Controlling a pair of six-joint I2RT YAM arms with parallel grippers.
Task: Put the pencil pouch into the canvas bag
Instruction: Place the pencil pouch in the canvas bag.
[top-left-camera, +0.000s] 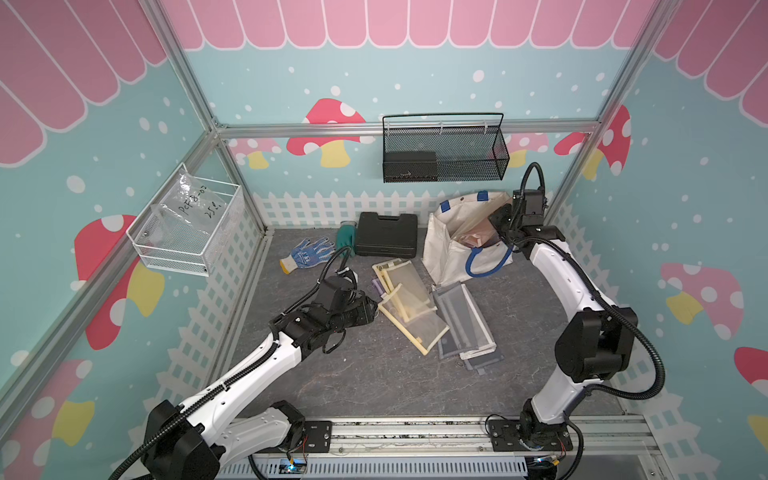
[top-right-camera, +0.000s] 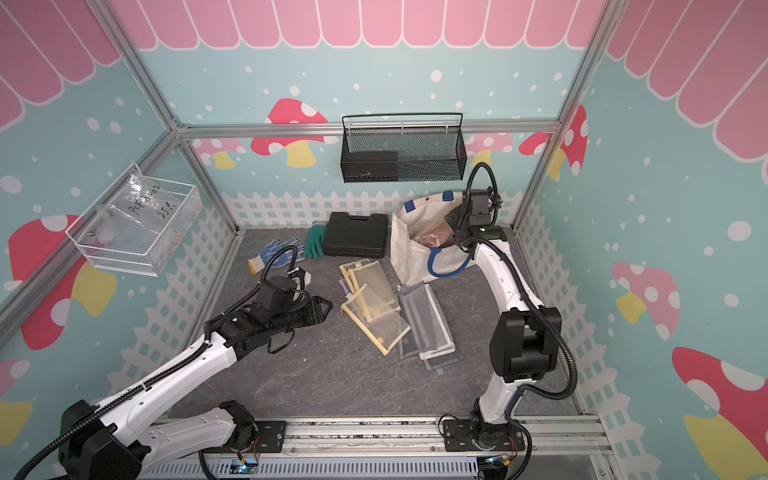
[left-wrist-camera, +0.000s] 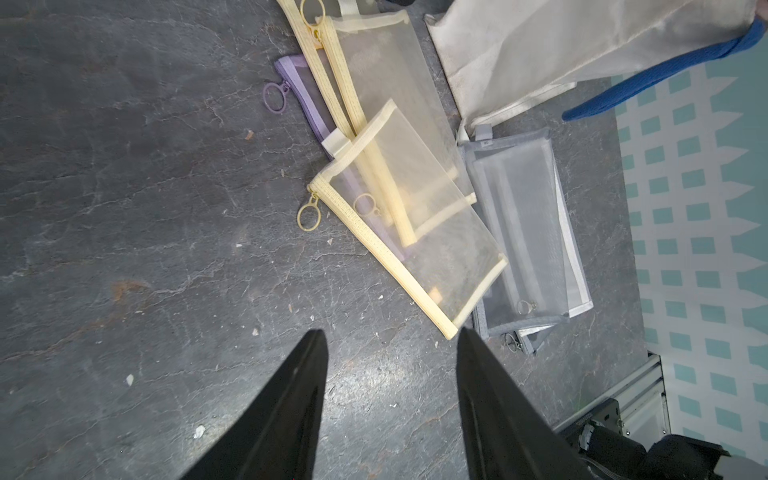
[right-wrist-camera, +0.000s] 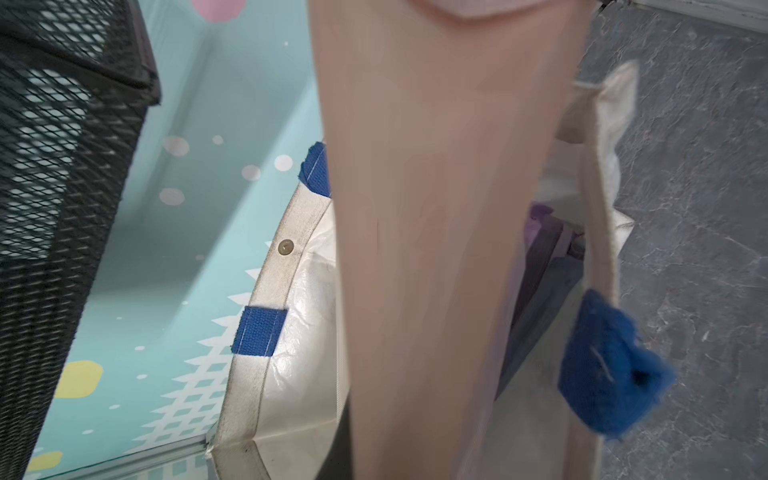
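Observation:
I will lower my right gripper farther over the middle of the bag's opening (top-left-camera: 473, 225) next and let go of the pouch, because the bag's opening is below it, toward the black case.
The cream canvas bag (top-left-camera: 446, 253) (top-right-camera: 409, 257) with blue handles stands open at the back right of the table. My right gripper (top-left-camera: 500, 222) is at its mouth, shut on a pink mesh pencil pouch (right-wrist-camera: 436, 208) (top-left-camera: 473, 237) that reaches down into the opening. The pouch hides the fingertips in the right wrist view. Over the dark table, left of the loose pouches, my left gripper (left-wrist-camera: 390, 332) (top-left-camera: 370, 309) is open and holds nothing. Yellow pouches (left-wrist-camera: 407, 232) (top-left-camera: 409, 303), grey pouches (left-wrist-camera: 523, 241) and a purple pouch (left-wrist-camera: 299, 91) lie overlapping there.
A black hard case (top-left-camera: 386, 233), a green glove (top-left-camera: 347, 239) and a blue-dotted glove (top-left-camera: 307, 253) lie along the back. A black mesh basket (top-left-camera: 444, 153) hangs on the rear wall. A white wire basket (top-left-camera: 187, 226) hangs on the left wall.

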